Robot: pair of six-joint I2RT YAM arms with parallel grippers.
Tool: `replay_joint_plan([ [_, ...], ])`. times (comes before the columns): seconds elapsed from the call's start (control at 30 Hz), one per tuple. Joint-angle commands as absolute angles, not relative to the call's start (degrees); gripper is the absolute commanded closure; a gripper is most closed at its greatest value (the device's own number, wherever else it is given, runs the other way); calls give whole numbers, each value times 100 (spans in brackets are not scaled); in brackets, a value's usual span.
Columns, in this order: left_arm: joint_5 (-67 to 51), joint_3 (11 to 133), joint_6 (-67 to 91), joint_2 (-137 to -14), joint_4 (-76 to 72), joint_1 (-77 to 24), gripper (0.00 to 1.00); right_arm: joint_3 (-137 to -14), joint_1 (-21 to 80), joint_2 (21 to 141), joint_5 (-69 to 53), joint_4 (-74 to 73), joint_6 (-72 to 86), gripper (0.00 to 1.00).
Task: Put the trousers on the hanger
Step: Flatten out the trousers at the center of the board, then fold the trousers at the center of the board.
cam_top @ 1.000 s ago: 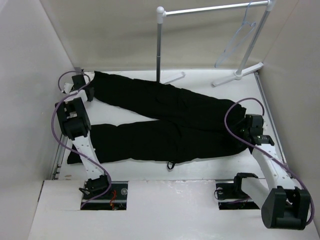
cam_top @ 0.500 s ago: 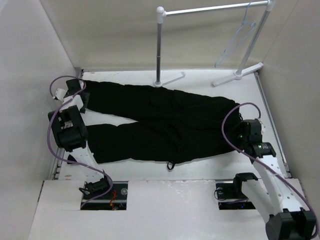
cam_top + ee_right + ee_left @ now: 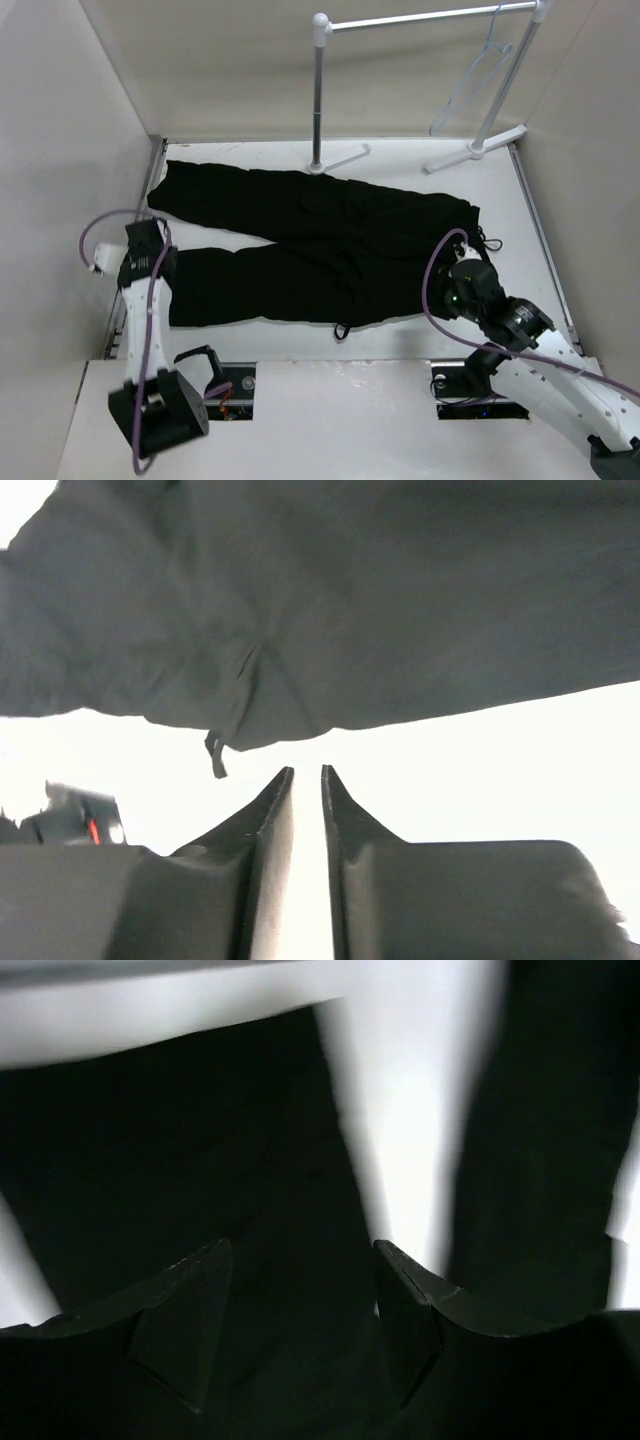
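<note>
The near leg's near edge (image 3: 177, 323) (image 3: 42, 1265) is below and back from my left gripper, so I need to move it down and back to where cloth meets table.
The black trousers (image 3: 320, 245) lie flat across the table, legs to the left and waist to the right. The pale hanger (image 3: 478, 80) hangs from the rail at the back right. My left gripper (image 3: 163, 262) hovers open at the near leg's cuff. In the left wrist view my left gripper (image 3: 302, 1250) has its fingers spread over dark cloth (image 3: 180, 1160), with none pinched between them. My right gripper (image 3: 447, 296) sits by the waist's near corner. In the right wrist view my right gripper (image 3: 307, 770) holds nothing, only a narrow slit of bare table between its fingers, short of the trousers' edge (image 3: 300, 630).
The white rail stand (image 3: 318, 90) rises behind the trousers, its feet (image 3: 470, 152) on the table at the back. Walls close in on the left and right. A drawstring loop (image 3: 342, 328) pokes out at the trousers' near edge. Arm bases sit in cut-outs (image 3: 235, 385) in front.
My left gripper opened, let go of the far leg's cuff and pulled back toward the near leg. My right arm drew back toward the near side and its jaws narrowed.
</note>
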State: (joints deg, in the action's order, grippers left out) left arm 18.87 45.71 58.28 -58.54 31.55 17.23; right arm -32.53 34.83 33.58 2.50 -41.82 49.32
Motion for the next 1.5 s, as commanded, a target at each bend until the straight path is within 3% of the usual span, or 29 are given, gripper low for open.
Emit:
replay_joint_plan([
  [0.0,2022,4062,6372,-5030,4876,2253,44,-3243,3827,3252,27,-4105,4992,74],
  [0.13,1872,3736,6328,-4562,5177,2878,42,-3270,4038,3217,-114,-4026,4966,56],
  [0.3,1890,3104,6232,-4544,4529,3274,41,-3261,4012,3094,-501,-3973,4931,40],
  [0.6,1784,2611,6188,-4790,3666,3494,42,-3199,3705,2856,-536,-4122,4992,33],
  [0.8,1740,2505,6117,-5597,2735,3494,54,-3147,2959,2812,-519,-4087,5212,35],
  [0.9,1740,2513,5986,-5687,2409,3415,77,-3146,2275,2874,-501,-4183,5300,39],
  [0.97,1810,2680,5915,-5687,2452,3371,88,-3199,1668,2961,-457,-4358,5317,47],
  [1.03,1924,2908,5845,-5564,2793,3179,92,-3357,1280,3198,-3,-4665,5448,59],
  [1.13,2241,3041,5827,-5187,3172,2739,93,-3533,779,3497,631,-4956,5511,88],
  [1.23,2320,3155,5836,-5159,3269,2405,93,-3647,322,3857,1106,-5054,5493,91],
  [1.3,2303,3225,5845,-5290,3235,2308,95,-3613,137,4077,1335,-5036,5528,80],
  [1.37,2285,3295,5862,-5387,3165,2237,95,-3455,-153,4279,1520,-4966,5563,63],
  [1.47,2477,3506,5749,-5493,3094,1992,96,-3331,-504,4473,1556,-4756,5590,50],
])
